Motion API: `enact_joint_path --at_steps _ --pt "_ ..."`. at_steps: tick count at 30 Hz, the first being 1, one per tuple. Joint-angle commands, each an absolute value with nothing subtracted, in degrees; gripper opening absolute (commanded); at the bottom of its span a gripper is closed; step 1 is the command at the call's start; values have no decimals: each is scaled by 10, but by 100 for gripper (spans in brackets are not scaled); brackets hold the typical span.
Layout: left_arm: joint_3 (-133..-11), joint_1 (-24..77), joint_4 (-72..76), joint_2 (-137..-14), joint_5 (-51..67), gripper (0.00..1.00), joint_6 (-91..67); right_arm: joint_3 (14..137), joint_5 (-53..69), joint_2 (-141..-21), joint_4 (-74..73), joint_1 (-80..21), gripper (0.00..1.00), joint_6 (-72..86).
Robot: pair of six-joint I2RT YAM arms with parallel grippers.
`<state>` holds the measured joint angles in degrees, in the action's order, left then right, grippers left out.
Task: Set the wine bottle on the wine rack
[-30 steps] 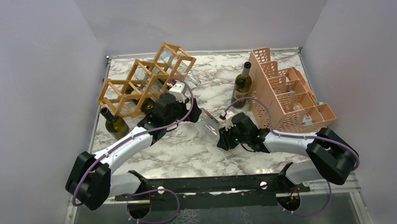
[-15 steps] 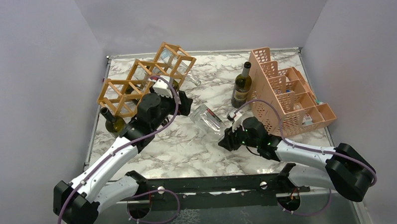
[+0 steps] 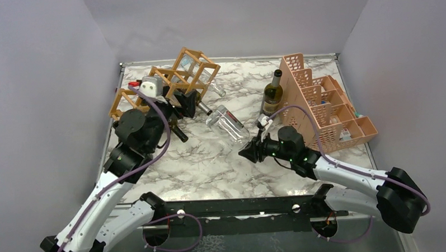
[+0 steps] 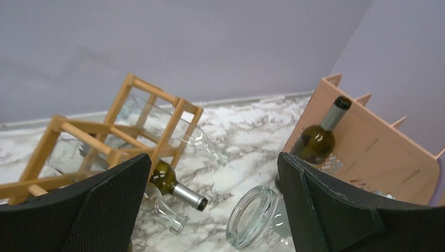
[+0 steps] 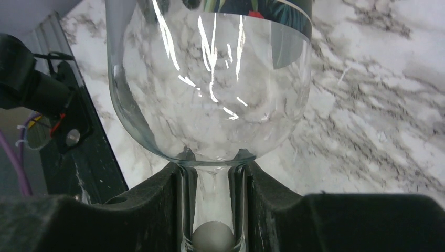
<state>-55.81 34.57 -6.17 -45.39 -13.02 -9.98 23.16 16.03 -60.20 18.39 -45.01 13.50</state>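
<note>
The robot's right gripper will carry the wine bottle outward and toward the end of the rack farthest from the crate and release it there, since the base of the wine bottle already faces the rack.
The wooden lattice wine rack stands at the back left and also shows in the left wrist view. It holds clear bottles and a green bottle whose silver neck sticks out. My right gripper is shut on the neck of a clear wine bottle. The bottle is tilted and its base points up-left toward the rack. The right wrist view shows the neck pinched between the fingers of that gripper and the bottle's body above. My left gripper is open and empty in front of the rack; the clear bottle's base lies ahead of it.
A green bottle stands upright against the pink grid crate at the back right. It also shows in the left wrist view. The marble table's near edge meets a black rail.
My left arm has pulled back to the left and risen, away from the clear bottle and over to the rack. My right gripper has lifted the clear bottle.
</note>
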Motion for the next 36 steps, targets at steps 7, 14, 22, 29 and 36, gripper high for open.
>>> enact_joint_path --at_steps 7,14,22,29,36 --pt "-647 343 -78 -386 -132 96 -4 435 203 -701 438 -478 1 157" --pt "-670 343 -81 -344 -154 96 16 586 172 -841 450 -517 1 176" --pt "-697 343 -114 -319 -170 96 28 800 153 -1004 402 -535 1 202" --pt "-700 343 -131 -306 -182 96 26 967 117 -1117 277 -553 1 187" --pt "-698 343 -141 -299 -200 96 25 1094 57 -1194 146 -569 1 152"
